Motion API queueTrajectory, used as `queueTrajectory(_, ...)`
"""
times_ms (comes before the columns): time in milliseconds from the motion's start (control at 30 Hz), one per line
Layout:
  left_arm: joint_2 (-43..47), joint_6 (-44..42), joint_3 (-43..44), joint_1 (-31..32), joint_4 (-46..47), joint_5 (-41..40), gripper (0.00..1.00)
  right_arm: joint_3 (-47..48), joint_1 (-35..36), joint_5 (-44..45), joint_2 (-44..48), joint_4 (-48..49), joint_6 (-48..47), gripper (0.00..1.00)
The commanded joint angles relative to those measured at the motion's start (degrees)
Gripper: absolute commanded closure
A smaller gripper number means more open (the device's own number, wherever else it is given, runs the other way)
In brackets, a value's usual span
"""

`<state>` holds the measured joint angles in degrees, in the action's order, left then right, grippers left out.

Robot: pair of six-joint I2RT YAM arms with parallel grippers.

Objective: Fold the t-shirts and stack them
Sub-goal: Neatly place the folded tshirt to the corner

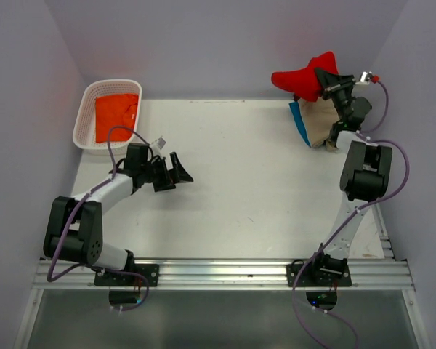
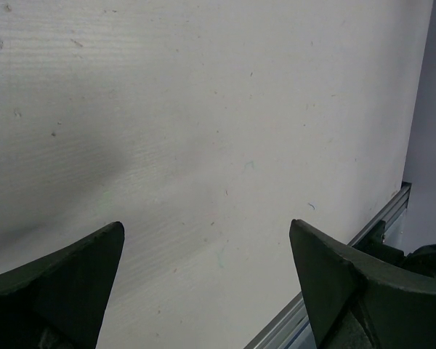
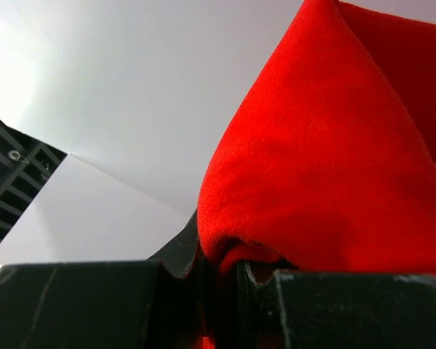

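Observation:
The red t-shirt still hangs bunched above the stack, so my right gripper will move back and down over the beige t-shirt [image 1: 321, 123] and release it there.
My right gripper [image 1: 321, 78] is shut on the bright red t-shirt [image 1: 304, 80] and holds it bunched up above the table's far right corner. In the right wrist view the red cloth [image 3: 327, 167] is pinched between the closed jaws of the gripper [image 3: 221, 273]. Below it lie a beige t-shirt [image 1: 321, 123] and a blue one [image 1: 299, 122], partly hidden by the arm. An orange t-shirt [image 1: 116, 116] lies in the white basket [image 1: 83, 123] at the far left. My left gripper [image 1: 180, 173] is open and empty over bare table; its fingers [image 2: 80, 276] stand wide apart.
The white table [image 1: 240, 182] stretches between the arms. Purple walls close in at the back and both sides. A metal rail [image 1: 225, 273] runs along the near edge; it also shows in the left wrist view [image 2: 327, 291].

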<state>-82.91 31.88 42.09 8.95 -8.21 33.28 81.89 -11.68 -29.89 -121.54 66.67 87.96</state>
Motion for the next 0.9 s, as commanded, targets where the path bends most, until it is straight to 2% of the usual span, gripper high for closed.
queueTrajectory(0,-0.3,-2.2,-0.7,-0.5,2.0,1.8,0.00,5.6,-3.9,3.3,-0.5,7.1,-3.1,1.00)
queueTrajectory(67,-0.8,-2.0,-1.0,-0.5,2.5,2.0,0.00,5.2,-5.1,3.4,-0.8,7.1,-4.6,1.00)
queueTrajectory(167,-2.0,-0.9,-2.0,-0.5,4.9,2.9,0.00,-0.5,-6.4,4.3,-0.6,6.6,-7.4,1.00)
queueTrajectory(333,-5.0,0.0,-2.4,-0.5,6.5,5.0,0.00,-10.0,-6.2,4.7,-0.5,-11.7,-17.2,1.00)
queueTrajectory(500,-4.9,0.7,-3.1,-0.5,7.1,5.8,0.00,-18.3,-6.1,5.3,1.2,-17.4,-20.6,1.00)
queueTrajectory(733,-3.1,1.3,-4.6,-0.5,7.2,6.1,0.00,-27.6,-6.1,9.5,13.4,-23.6,-27.7,1.00)
queueTrajectory(867,-1.5,1.3,-5.6,-0.5,7.2,6.2,0.00,-31.1,-6.2,15.5,22.7,-27.8,-32.1,1.00)
